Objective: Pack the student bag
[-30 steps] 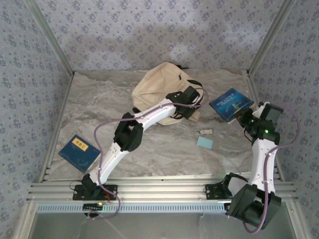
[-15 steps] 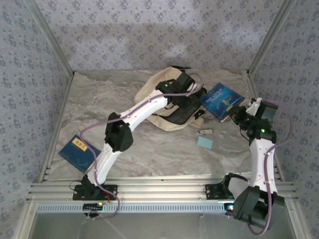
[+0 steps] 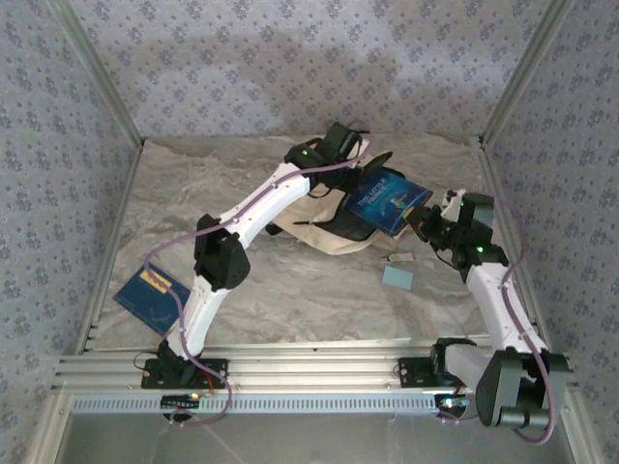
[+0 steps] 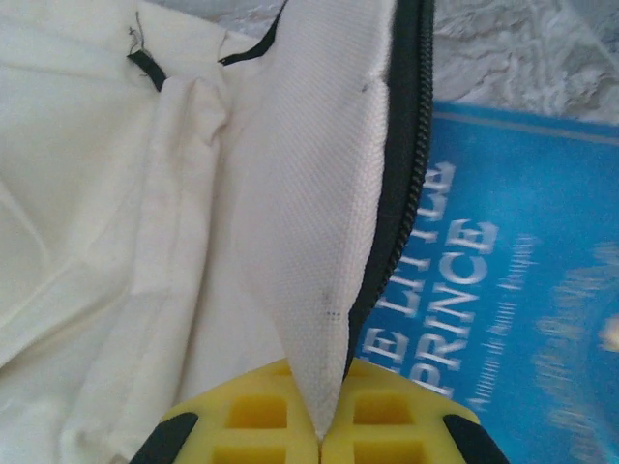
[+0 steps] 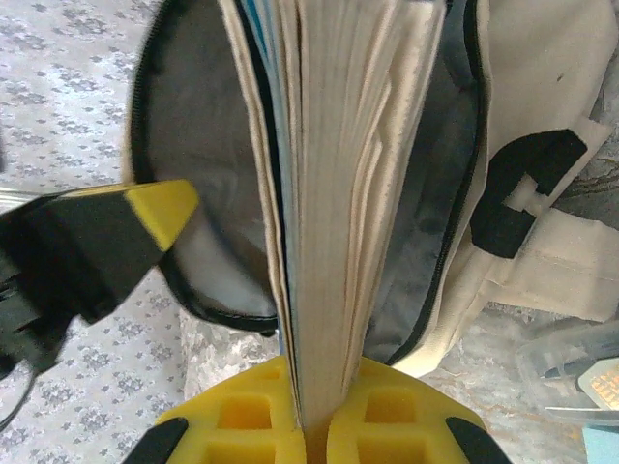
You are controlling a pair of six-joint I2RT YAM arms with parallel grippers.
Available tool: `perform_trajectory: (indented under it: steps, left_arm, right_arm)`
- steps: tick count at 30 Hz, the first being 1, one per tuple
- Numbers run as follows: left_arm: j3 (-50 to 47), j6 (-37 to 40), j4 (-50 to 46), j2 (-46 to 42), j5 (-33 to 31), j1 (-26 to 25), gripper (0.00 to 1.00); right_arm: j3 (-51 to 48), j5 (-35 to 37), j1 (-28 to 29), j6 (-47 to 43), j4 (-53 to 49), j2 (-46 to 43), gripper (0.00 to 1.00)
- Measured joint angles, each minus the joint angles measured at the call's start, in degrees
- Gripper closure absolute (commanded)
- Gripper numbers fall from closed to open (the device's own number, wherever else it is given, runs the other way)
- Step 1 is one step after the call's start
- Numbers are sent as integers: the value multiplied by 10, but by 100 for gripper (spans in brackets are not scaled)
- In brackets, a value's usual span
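Note:
The right gripper pushes outward and toward the lifted flap next, into the bag's grey-lined inside, and releases the book, because the bag's opening is held open.
The student bag is a cream fabric backpack lying at the back middle of the table. My left gripper is shut on the edge of its cream flap, beside the dark zipper, and holds the mouth lifted open. My right gripper is shut on a blue book titled "The Little Prince". The book's far end sits at the bag's open mouth. In the right wrist view the book's pages stand edge-on between the yellow pads, with the grey lining behind.
A second blue book lies near the table's left front edge. A small light-blue pad and a small pale item lie in front of the bag. Patterned walls enclose the table on three sides.
My left gripper rose toward the back with the bag's flap, opening the mouth. My right arm carried the blue book leftward from the right side to the opening.

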Motion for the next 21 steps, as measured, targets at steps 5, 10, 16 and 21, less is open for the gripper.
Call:
perform_trajectory:
  steps: [5,10,16,21]
  left_arm:
    - [0,-3,2,-16,19,-1,100]
    - [0,-3,3,-37,37,-4,100]
    - [-37,-2,21,-79,58,-10,100]
    - [-82,-2,40,-109,66,-11,100]
  right_arm:
    - [-15,23,25,30,52,51,100]
    - [-19,26,58,56,120,112,100]
    - [-19,16,82,81,222,187,100]
    - [-5,-22,95,89,298,268,100]
